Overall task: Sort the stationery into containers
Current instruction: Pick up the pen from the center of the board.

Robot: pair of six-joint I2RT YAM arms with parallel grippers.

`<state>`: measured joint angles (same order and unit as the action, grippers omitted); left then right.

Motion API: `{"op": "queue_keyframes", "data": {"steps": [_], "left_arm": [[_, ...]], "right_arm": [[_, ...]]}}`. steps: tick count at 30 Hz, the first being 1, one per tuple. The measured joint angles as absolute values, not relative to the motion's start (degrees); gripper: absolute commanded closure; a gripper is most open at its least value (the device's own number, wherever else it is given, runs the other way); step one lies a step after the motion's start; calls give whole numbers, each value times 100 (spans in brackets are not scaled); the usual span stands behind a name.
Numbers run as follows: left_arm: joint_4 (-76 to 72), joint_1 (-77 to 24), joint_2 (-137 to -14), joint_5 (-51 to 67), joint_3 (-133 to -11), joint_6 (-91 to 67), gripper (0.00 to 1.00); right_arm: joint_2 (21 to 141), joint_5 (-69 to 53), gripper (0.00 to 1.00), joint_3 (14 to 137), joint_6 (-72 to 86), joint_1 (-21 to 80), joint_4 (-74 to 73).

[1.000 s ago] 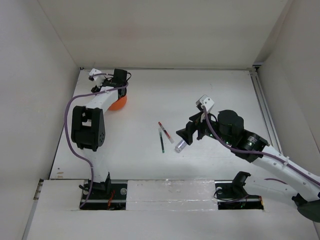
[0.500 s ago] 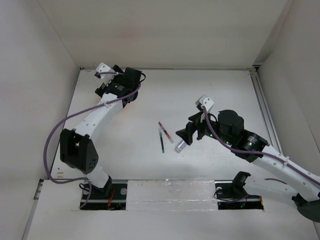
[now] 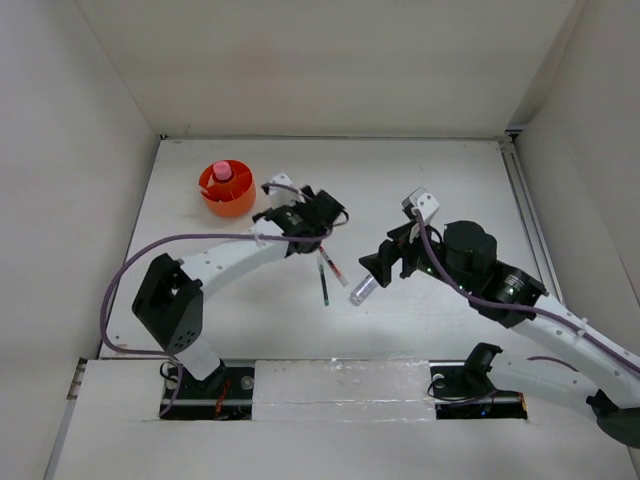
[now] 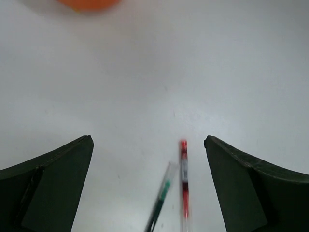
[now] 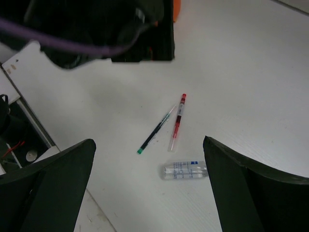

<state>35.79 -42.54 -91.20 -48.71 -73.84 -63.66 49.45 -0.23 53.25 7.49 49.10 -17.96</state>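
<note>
My left gripper needs to lower and draw back onto the dark-green pen's clear far end (image 3: 320, 260) (image 4: 169, 177), since that end lies below it and nearer my base.
The round orange tub (image 3: 235, 203) stands at the back left, with a pink-capped bottle (image 3: 222, 174) upright in it. Mid-table lie a red pen (image 3: 332, 263) and a dark-green pen (image 3: 324, 286) side by side, and a clear bottle (image 3: 362, 291) lies just right of them. My left gripper (image 3: 315, 235) hovers open over the pens' far ends. In the left wrist view the red pen (image 4: 184, 179) and green pen (image 4: 161, 200) lie between its spread fingers. My right gripper (image 3: 376, 264) hangs open and empty above the clear bottle (image 5: 186, 169), red pen (image 5: 177, 121) and green pen (image 5: 157, 130).
White walls close in the table on the left, back and right. The left arm (image 5: 96, 29) fills the top of the right wrist view, close to the right gripper (image 5: 148, 145). The tub's edge (image 4: 87, 4) shows orange at the top of the left wrist view.
My left gripper opened at the tub, leaving the pink-capped bottle in it, then swung right and forward to the pens. The right arm barely moved.
</note>
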Motion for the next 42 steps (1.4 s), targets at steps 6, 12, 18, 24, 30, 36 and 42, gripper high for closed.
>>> {"op": "queue_keyframes", "data": {"steps": [6,12,18,24,30,36,42], "left_arm": [[3531,-5485,-9504,-4106,-6930,-6543,0],[3127,-5494,-9502,-3402,-6084,-6313,2],[2569,-5275,-9507,-2727,-5948,-5677,3],[2228,-5256,-9671,-2469,-5948,-5406,4],[2392,-5256,-10044,-2635,-6012,-5389,8],[2499,-5258,-10047,-2751,-6018,-5474,17],[2543,-5266,-10320,-2899,-6307,-5524,22]], "right_arm": [[4560,460,1,5596,799,4908,-2224],[4471,604,1,5664,856,4908,-2338],[4515,600,1,5662,893,4908,-2375],[4545,602,1,5662,928,4908,-2375],[4523,598,1,5634,928,4908,-2359],[4471,596,1,5607,930,4908,-2333],[4421,556,1,5533,930,4908,-2265]]}}
